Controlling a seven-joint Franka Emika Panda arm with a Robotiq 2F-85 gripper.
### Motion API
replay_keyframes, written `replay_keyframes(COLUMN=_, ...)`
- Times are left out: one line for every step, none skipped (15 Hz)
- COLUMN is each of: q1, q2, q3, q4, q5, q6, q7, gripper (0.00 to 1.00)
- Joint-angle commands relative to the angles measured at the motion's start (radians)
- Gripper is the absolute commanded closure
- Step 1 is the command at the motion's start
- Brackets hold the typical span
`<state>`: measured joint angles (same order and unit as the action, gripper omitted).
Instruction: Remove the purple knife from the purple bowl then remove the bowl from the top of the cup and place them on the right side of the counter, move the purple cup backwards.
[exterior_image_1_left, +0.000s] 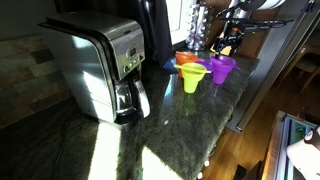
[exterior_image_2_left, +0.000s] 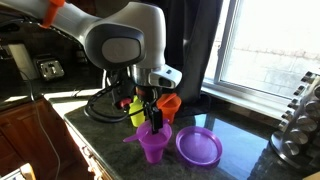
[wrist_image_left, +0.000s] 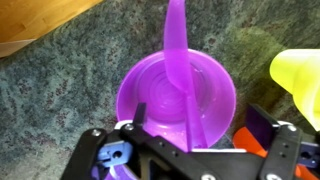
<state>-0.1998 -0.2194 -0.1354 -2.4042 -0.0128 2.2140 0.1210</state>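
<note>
My gripper is open and needs to move a little toward the purple plate first, to close its fingers on the plate-side end (wrist_image_left: 196, 136) of the purple knife (wrist_image_left: 178, 60).
The purple cup (exterior_image_2_left: 152, 146) stands on the dark counter, and the purple knife (wrist_image_left: 178, 60) leans inside it with one end past the rim. The purple plate (exterior_image_2_left: 198, 147) lies on the counter beside the cup, not on top of it. In the wrist view the cup (wrist_image_left: 150, 95) fills the middle. My gripper (wrist_image_left: 200, 115) is open and low over the cup. One finger is above the cup's opening, the other above the counter just past the rim, and the knife runs between them. In an exterior view the gripper (exterior_image_2_left: 152, 118) hangs just above the cup. The cup also shows in an exterior view (exterior_image_1_left: 222, 68).
A yellow cup (exterior_image_2_left: 137, 108) and an orange cup (exterior_image_2_left: 168, 103) stand close behind the purple cup. A coffee maker (exterior_image_1_left: 105, 65) takes up one end of the counter. A metal rack (exterior_image_2_left: 300, 130) stands at the counter's other end. The counter edge (exterior_image_1_left: 240, 100) drops to the floor.
</note>
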Motion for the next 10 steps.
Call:
replay_keyframes(q1=0.0, q2=0.04, q3=-0.013, q4=0.022, q5=-0.027, q6=0.012, q7=-0.022, gripper=0.01)
replay_keyframes(q1=0.001, q2=0.045, q3=-0.014, q4=0.025, q5=-0.028, q6=0.011, q7=-0.026, gripper=0.05)
replay_keyframes(q1=0.001, q2=0.051, q3=-0.015, q4=0.028, q5=-0.031, q6=0.01, q7=-0.027, gripper=0.05)
replay_keyframes(q1=0.001, q2=0.056, q3=-0.017, q4=0.033, q5=-0.031, q6=0.008, q7=-0.03, gripper=0.16)
replay_keyframes(q1=0.001, q2=0.062, q3=-0.018, q4=0.037, q5=-0.032, q6=0.007, q7=-0.033, gripper=0.2)
replay_keyframes(q1=0.001, q2=0.068, q3=-0.019, q4=0.041, q5=-0.032, q6=0.006, q7=-0.035, gripper=0.36)
replay_keyframes(q1=0.002, q2=0.072, q3=-0.02, q4=0.045, q5=-0.031, q6=0.006, q7=-0.038, gripper=0.46)
replay_keyframes(q1=0.002, q2=0.077, q3=-0.021, q4=0.048, q5=-0.031, q6=0.004, q7=-0.039, gripper=0.54)
replay_keyframes(q1=0.003, q2=0.083, q3=-0.02, q4=0.052, q5=-0.03, q6=0.004, q7=-0.04, gripper=0.62)
replay_keyframes(q1=0.004, q2=0.088, q3=-0.02, q4=0.055, q5=-0.03, q6=0.003, q7=-0.041, gripper=0.69)
